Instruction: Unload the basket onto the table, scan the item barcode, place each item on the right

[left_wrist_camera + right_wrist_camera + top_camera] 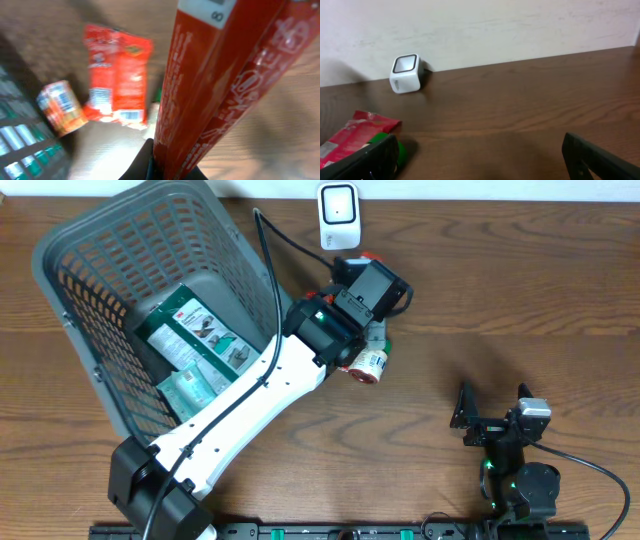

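Note:
My left gripper next needs to move sideways and push the basket leftward in the overhead view before it goes down to release the red package (220, 85), since the basket still covers the wood (49, 52) just left of the items on the table.
My left gripper (170, 167) is shut on a long red package (220, 85), the item, which rises up through the left wrist view with a white label at its top end. In the overhead view this gripper (375, 285) hangs just in front of the white barcode scanner (338, 215) at the table's back edge, and the arm hides most of the item. The scanner (405, 73) also shows by the wall in the right wrist view. My right gripper (495, 415) rests open near the front right, with only bare wood between its fingers (370, 160).
A grey basket (90, 250) lies tilted at the left with green packages (195, 335) inside. Below my left gripper, a red packet (117, 75) and a small jar with a green lid lie on the table. The can (370, 362) sits beside the left arm.

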